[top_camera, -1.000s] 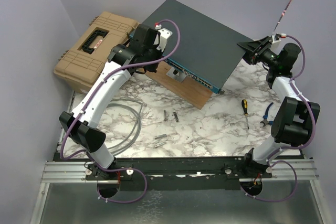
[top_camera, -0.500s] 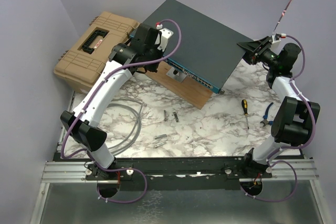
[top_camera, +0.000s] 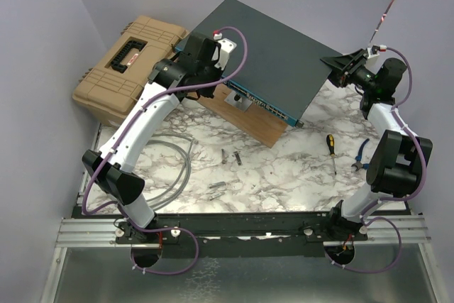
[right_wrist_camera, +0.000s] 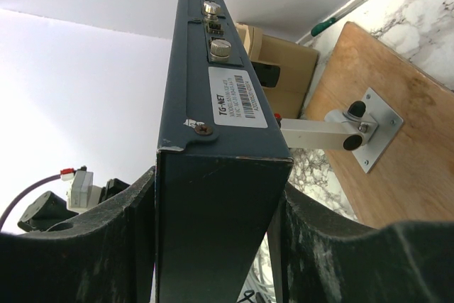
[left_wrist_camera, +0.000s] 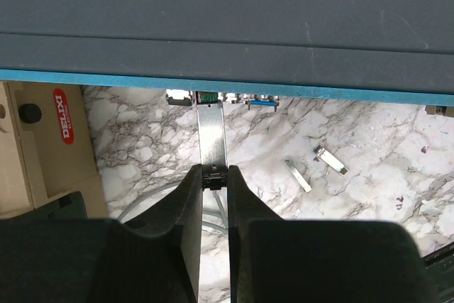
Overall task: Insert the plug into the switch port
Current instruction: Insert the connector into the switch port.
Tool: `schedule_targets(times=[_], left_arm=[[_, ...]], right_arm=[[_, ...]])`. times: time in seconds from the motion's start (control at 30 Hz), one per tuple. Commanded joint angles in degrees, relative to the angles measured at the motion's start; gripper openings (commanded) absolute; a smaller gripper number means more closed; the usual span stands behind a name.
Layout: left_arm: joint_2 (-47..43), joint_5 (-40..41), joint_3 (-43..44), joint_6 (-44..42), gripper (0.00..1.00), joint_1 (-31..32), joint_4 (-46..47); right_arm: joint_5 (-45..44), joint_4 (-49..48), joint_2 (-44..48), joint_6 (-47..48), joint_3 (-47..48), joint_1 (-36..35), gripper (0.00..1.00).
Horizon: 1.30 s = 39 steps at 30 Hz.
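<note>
The plug's green end is still short of the switch's blue edge, so my left gripper will next push toward the socket under that edge [left_wrist_camera: 207, 94] and release the plug.
The switch [top_camera: 273, 54] is a flat dark grey-teal box, tilted, with its blue port face toward the arms. My right gripper [top_camera: 335, 66] is shut on its right corner; in the right wrist view both fingers press the switch [right_wrist_camera: 213, 204] edge from either side of the gripper [right_wrist_camera: 215, 184]. My left gripper [left_wrist_camera: 213, 175] is shut on the rear of the plug [left_wrist_camera: 211, 133], a slim silver module. The plug's front tip meets the sockets under the blue edge [left_wrist_camera: 106, 76] of the switch [left_wrist_camera: 227, 19]. How deep it sits is hidden. In the top view the left gripper [top_camera: 215, 74] is at the port face.
A tan toolbox [top_camera: 128, 65] stands at the back left beside the switch. A wooden board [top_camera: 248, 122] with a metal bracket [top_camera: 237, 102] lies under the switch. Loose modules [top_camera: 230, 156], a grey cable [top_camera: 174, 168], a screwdriver [top_camera: 330, 150] and pliers [top_camera: 362, 155] lie on the marble table.
</note>
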<state>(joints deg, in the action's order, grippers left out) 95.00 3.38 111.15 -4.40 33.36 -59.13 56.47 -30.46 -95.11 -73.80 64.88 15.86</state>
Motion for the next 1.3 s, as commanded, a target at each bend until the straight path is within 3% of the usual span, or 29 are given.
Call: schedule_targets(times=[0.0,0.6,1.07,1.27], left_arm=[[0.8,1.2,0.7,-1.3,0.00,1.0,4.5],[-3.2,1.2,-7.1,-1.1,0.00,-1.5,10.5],[-3.0,-6.9,-2.8,-0.3,0.00,-1.5,9.1],[-2.7,-6.8,-2.1,-0.4,0.00,-1.2,8.2]], right_arm=[[1.1,-0.6,-2.0,3.4,0.8,0.2,0.32],[1.2,-0.7,-1.7,3.3,0.5,0.1,0.32],[1.2,-0.7,-1.3,3.2,0.4,0.1,0.32],[1.2,-0.7,-1.5,3.2,0.6,0.2,0.32]])
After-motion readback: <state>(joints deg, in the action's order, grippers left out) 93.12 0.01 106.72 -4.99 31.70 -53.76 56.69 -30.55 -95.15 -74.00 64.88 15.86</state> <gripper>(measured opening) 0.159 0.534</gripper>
